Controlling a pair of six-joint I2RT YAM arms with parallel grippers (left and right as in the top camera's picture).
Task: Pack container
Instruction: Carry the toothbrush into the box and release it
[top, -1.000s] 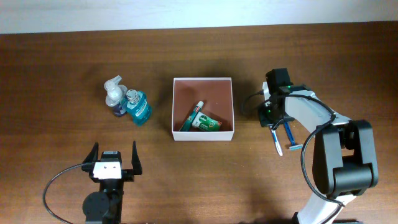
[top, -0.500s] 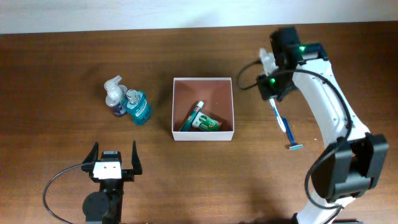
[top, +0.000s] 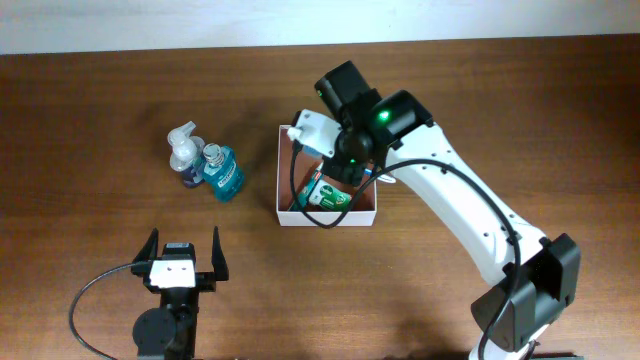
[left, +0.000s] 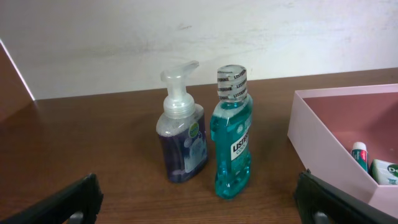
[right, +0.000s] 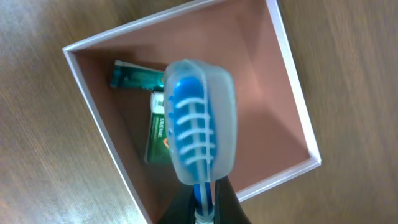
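My right gripper lowers into the container next, toward the green toothpaste lying inside, and releases the toothbrush there, since it still hangs above the container's bottom.
The container (top: 325, 127) is a square white-walled box with a pinkish-brown inside, at the table's middle. A green toothpaste box (top: 326, 196) lies in it. My right gripper (top: 352, 166) hangs over the container, shut on a blue and white toothbrush (right: 200, 124) with a clear head cap. The right wrist view looks down past the jaws (right: 203, 202) onto the container floor (right: 261, 87) and the toothpaste (right: 155, 127). My left gripper (top: 185, 256) is open and empty near the front edge; its fingers frame the left wrist view (left: 199, 205).
A clear pump soap bottle (top: 184, 152) and a teal mouthwash bottle (top: 223, 171) stand together left of the container. Both show upright in the left wrist view, soap (left: 181, 140) and mouthwash (left: 232, 140), with the container wall (left: 323, 143) to their right.
My right arm has swung left from the table's right side with the toothbrush, and now hangs over the container. The left arm has not moved.
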